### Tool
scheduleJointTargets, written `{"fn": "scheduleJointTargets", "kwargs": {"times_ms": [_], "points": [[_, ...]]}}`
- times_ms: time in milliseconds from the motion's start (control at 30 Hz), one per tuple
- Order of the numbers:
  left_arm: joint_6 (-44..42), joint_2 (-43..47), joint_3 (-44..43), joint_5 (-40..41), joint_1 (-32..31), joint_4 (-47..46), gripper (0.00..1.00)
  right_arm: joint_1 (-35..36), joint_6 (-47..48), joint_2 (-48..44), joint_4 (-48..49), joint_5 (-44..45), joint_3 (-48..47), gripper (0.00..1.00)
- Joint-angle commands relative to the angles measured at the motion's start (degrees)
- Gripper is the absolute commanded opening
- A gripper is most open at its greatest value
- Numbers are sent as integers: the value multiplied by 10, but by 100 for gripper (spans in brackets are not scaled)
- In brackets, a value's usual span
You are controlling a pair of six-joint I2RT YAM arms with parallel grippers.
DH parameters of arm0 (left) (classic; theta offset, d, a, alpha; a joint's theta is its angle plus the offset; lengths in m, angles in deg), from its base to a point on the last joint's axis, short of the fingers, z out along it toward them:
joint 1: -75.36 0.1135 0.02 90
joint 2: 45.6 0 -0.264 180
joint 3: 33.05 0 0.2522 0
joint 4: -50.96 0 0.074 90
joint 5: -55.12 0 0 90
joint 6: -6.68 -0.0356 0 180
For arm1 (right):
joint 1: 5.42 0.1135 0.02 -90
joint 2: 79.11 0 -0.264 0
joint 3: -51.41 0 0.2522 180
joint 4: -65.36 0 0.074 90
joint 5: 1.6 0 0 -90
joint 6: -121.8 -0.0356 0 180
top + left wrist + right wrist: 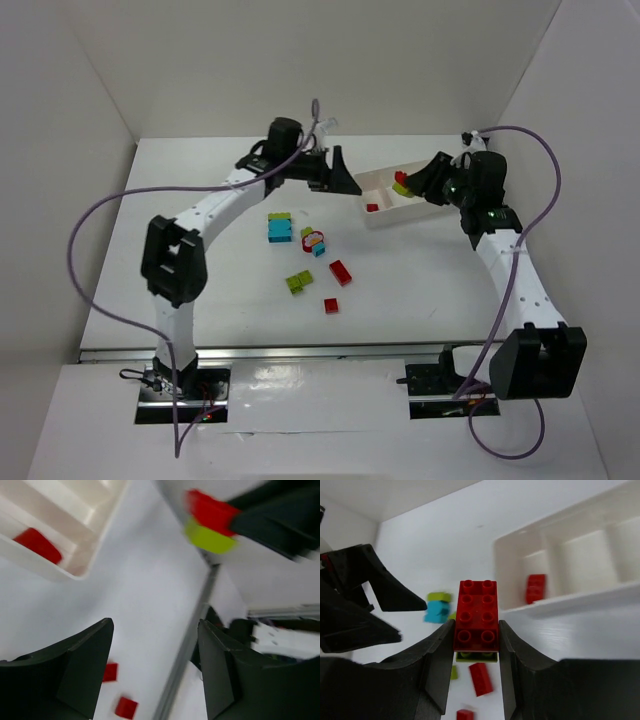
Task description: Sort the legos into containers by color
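I will next move my right gripper left in the top view and down over the tray's end section to let go of its red brick, because a red one lies there.
My right gripper (413,186) (476,632) is shut on a red brick (476,614) with a lime green brick (476,656) stuck under it, and holds the pair (401,183) in the air over the white three-compartment tray (385,218). One red brick (372,207) (536,587) lies in the tray's left compartment. My left gripper (343,178) (155,665) is open and empty, just left of the tray. In the left wrist view the held red brick (212,511), the green one (207,537) and the tray (75,572) show.
Loose bricks lie on the table between the arms: a green and cyan stack (279,228), a small mixed cluster (312,240), a red brick (341,272), a green brick (299,282) and a red brick (331,305). White walls enclose the table on three sides.
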Motion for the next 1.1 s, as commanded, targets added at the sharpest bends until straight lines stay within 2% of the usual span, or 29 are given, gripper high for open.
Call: {"fn": "scheduleJointTargets", "kwargs": {"times_ms": [0,33,67,100,200,267,500,700,1000,1067], "points": [[65,111,120,-189,49,-185,78,-9,-20,30,140,-247,-27,22],[121,134,178,-236,54,-281,79,-9,-52,44,195,-303,-18,22],[144,134,198,-251,60,-322,79,-9,-68,52,195,-304,-13,22],[158,140,208,-261,60,-345,79,-9,-87,59,257,-351,-6,22],[191,135,223,-292,54,-396,79,-9,-159,85,355,-414,8,22],[213,129,228,-297,54,-416,81,-9,-178,99,379,-431,8,22],[226,106,212,-303,43,-423,83,30,-152,118,349,-453,-22,22],[262,94,206,-297,32,-471,83,57,-136,129,323,-447,-40,22],[284,81,201,-297,32,-502,71,74,-119,141,300,-442,-51,22],[305,75,201,-297,32,-521,63,74,-114,141,300,-442,-51,22]]}}
